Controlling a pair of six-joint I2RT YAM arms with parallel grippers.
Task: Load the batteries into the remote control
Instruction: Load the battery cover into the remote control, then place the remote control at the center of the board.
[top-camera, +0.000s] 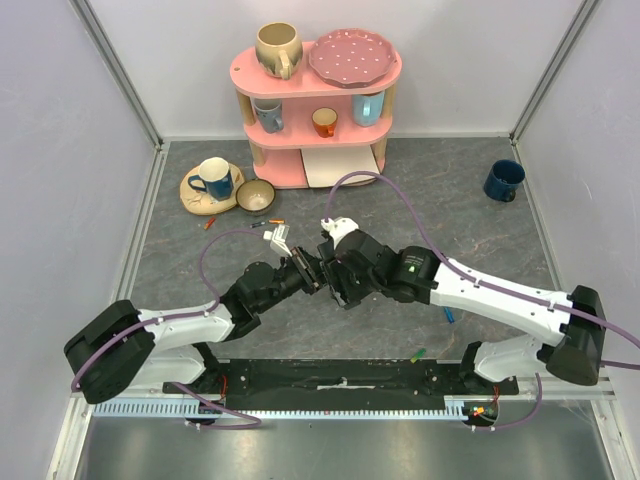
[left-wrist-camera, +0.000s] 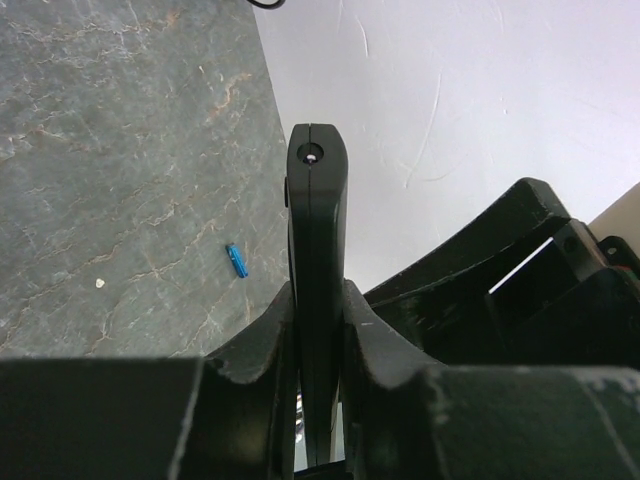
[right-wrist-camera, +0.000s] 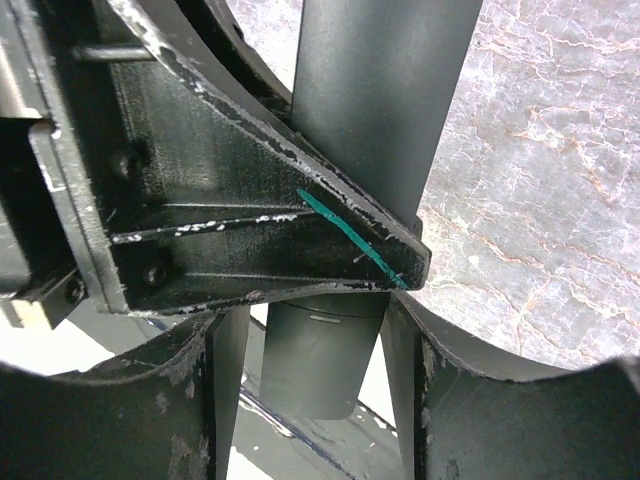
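The open tabletop before the shelf is below and outward, so the robot's left gripper next needs to swing outward with its fingers turning down, lower the remote and then release it.
My left gripper (left-wrist-camera: 318, 300) is shut on the remote control (left-wrist-camera: 317, 220), a slim black bar held edge-on above the table. In the right wrist view the remote control (right-wrist-camera: 380, 100) runs upward, with a left finger (right-wrist-camera: 260, 230) crossing in front of it. My right gripper (right-wrist-camera: 315, 345) straddles the remote's rounded lower end, with narrow gaps on both sides. In the top view both grippers meet at mid-table (top-camera: 320, 265) and hide most of the remote. A blue battery (left-wrist-camera: 236, 260) lies on the table, also seen from above (top-camera: 450, 315). A green battery (top-camera: 418, 354) and orange batteries (top-camera: 210, 222) lie loose.
A pink shelf (top-camera: 315, 75) with mugs and a plate stands at the back. A blue mug on a plate (top-camera: 212, 180) and a bowl (top-camera: 255, 195) sit at the back left. A dark blue mug (top-camera: 503, 180) stands at the back right. White walls enclose the table.
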